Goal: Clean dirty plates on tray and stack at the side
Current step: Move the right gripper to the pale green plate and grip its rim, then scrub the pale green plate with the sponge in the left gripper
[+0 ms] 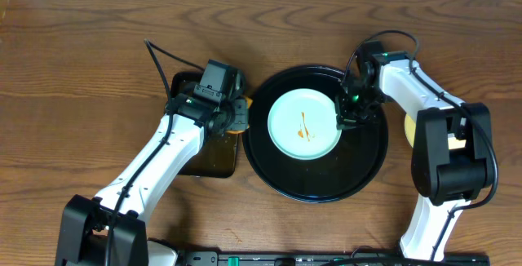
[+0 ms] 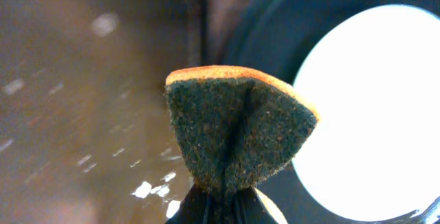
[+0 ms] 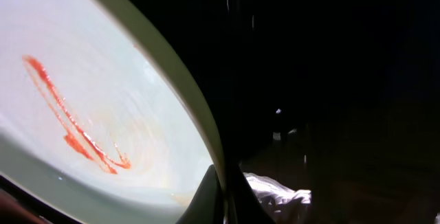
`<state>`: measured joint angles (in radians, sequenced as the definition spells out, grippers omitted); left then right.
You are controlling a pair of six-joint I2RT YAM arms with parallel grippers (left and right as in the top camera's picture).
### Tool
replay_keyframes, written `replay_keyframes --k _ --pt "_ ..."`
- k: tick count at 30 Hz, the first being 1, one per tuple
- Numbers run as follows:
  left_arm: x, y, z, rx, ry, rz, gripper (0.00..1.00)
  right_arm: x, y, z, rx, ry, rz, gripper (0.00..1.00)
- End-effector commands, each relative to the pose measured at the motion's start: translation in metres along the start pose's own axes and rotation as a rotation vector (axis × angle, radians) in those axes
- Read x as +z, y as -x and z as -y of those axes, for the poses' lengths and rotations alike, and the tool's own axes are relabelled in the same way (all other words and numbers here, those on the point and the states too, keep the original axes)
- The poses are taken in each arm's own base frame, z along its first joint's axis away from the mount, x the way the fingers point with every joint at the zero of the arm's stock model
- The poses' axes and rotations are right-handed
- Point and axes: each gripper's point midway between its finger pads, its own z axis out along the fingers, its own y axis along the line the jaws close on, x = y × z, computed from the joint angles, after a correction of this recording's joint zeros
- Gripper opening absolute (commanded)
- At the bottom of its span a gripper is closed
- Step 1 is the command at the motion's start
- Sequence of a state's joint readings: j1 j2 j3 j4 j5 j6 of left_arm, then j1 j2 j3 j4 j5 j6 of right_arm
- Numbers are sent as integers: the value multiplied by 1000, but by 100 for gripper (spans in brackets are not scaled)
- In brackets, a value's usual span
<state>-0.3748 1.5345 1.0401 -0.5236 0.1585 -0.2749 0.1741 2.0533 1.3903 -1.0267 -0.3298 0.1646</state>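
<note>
My left gripper is going to move across the plate next and then down onto the rectangular tray to release the sponge, since the orange-brown smear still needs wiping first.
A pale mint-blue plate with an orange-brown sauce smear lies on the round black tray. My right gripper is shut on the plate's right rim; the right wrist view shows the rim pinched between the fingers and the red smear. My left gripper is shut on a sponge, dark green with an orange edge, held just left of the tray over the rectangular tray. The plate shows white in the left wrist view. A pale yellow plate peeks out behind my right arm.
A smaller rectangular dark tray lies left of the round tray, under my left wrist; it also shows in the left wrist view. The wooden table spreads around. A dark rail runs along the front edge.
</note>
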Motion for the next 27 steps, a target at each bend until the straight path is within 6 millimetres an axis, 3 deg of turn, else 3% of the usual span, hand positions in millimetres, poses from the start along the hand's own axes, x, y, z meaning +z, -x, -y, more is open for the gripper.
replay_keyframes --k 1,5,11,19,22,27 --pt "-7 9 31 56 -149 30 7 -13 -4 -11 -64 -45 28 1" --pt "-4 11 56 105 -191 62 7 -9 -9 -18 -74 -51 13 1" --pt "20 -4 93 103 -234 26 8 -6 -13 -26 -96 -55 6 1" --pt "64 -41 126 -79 -258 -105 8 -6 -13 -27 -99 -55 5 1" --pt "70 -55 150 -54 -328 -145 8 -6 -13 -27 -99 -55 4 1" --pt "75 -70 169 -37 -347 -163 8 -5 -13 -27 -99 -55 4 1"
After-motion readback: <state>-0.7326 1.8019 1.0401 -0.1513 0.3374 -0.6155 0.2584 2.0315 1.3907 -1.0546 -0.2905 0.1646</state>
